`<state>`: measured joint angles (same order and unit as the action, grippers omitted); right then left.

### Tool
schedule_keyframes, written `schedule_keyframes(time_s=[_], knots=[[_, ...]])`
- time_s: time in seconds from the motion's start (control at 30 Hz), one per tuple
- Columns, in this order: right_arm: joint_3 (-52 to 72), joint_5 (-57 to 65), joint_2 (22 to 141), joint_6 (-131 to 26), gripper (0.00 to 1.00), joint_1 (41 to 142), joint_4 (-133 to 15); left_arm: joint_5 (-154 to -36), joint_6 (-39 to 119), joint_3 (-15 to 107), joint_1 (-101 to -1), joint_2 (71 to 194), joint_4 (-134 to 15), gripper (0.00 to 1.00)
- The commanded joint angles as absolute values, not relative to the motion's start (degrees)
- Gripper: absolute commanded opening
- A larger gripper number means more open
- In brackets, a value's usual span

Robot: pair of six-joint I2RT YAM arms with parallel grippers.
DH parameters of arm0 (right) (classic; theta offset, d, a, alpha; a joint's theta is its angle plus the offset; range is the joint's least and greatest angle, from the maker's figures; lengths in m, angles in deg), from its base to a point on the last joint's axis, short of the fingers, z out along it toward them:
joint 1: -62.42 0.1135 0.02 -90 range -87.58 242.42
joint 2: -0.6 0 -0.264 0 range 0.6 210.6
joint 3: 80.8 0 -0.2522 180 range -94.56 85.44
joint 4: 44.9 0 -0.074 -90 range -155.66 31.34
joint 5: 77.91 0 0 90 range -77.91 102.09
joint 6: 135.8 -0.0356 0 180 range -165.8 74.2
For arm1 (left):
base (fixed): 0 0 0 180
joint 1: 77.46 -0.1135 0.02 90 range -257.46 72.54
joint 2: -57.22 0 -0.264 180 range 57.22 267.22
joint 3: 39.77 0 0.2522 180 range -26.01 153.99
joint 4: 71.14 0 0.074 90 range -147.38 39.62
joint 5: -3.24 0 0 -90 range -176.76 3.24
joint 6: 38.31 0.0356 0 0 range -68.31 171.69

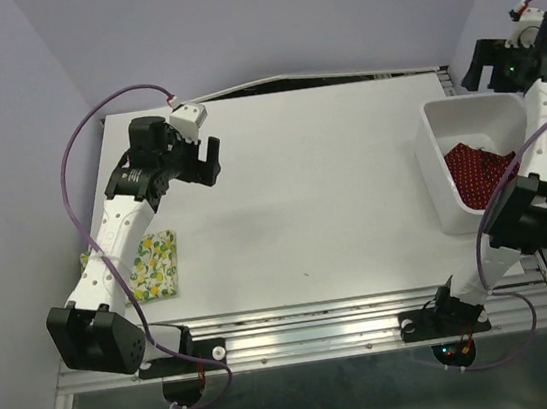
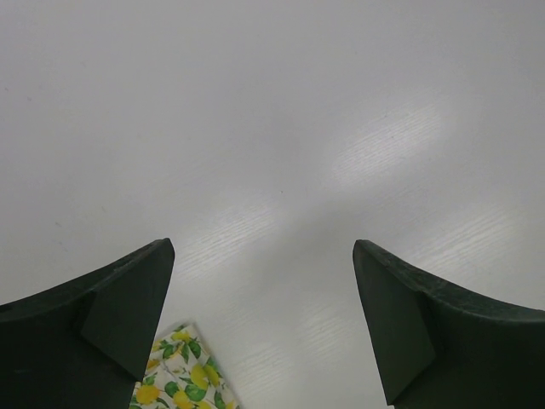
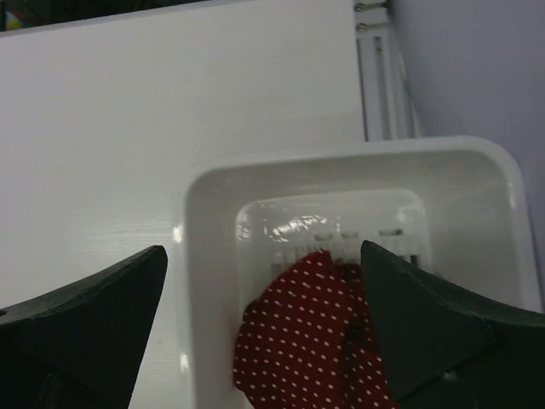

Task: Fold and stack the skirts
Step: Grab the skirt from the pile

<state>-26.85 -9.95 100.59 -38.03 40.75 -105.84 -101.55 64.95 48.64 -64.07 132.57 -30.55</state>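
Note:
Next, my right gripper moves down and back into the bin, onto the far part of the polka-dot skirt (image 1: 476,175) (image 3: 300,324), since it lies crumpled below the bin's rim.
The lemon-print skirt (image 1: 154,266) lies folded at the table's left edge, partly under my left arm; its corner shows in the left wrist view (image 2: 183,379). The dark red polka-dot skirt (image 1: 476,175) lies crumpled in the white bin (image 1: 438,158) at the right; it also shows in the right wrist view (image 3: 298,341). My left gripper (image 1: 209,160) is open and empty, above bare table beyond the lemon skirt. My right gripper (image 3: 264,281) is open and empty, held high above the bin; in the top view (image 1: 482,66) it sits past the bin's far end.
The bin's rim (image 3: 281,166) stands near the table's right edge. A metal rail (image 1: 320,324) runs along the near edge by the arm bases. Lilac walls close in the left, back and right sides.

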Motion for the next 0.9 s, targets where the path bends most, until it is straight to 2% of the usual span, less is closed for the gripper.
schedule_keyframes(time_s=[0.0,0.4,0.77,0.8,0.87], knots=[[-26.5,-11.4,98.3,-32.1,1.0,34.7,-112.4,-104.3,63.8,50.5,-64.2,131.7,-31.1,0.98],[-2.4,-2.8,99.2,-21.9,1.0,30.8,-112.4,-104.8,63.9,48.4,-64.2,130.0,-31.5,0.99],[1.7,-3.4,107.3,-20.9,0.99,30.3,-112.2,-105.0,63.6,49.4,-64.2,131.1,-31.5,0.99],[1.7,-3.0,107.7,-20.8,0.96,30.3,-111.8,-105.1,63.6,49.3,-64.2,131.1,-31.5,0.99],[1.0,-2.2,108.8,-20.8,0.8,30.3,-111.6,-105.4,63.7,49.2,-64.2,131.1,-31.7,0.99]])
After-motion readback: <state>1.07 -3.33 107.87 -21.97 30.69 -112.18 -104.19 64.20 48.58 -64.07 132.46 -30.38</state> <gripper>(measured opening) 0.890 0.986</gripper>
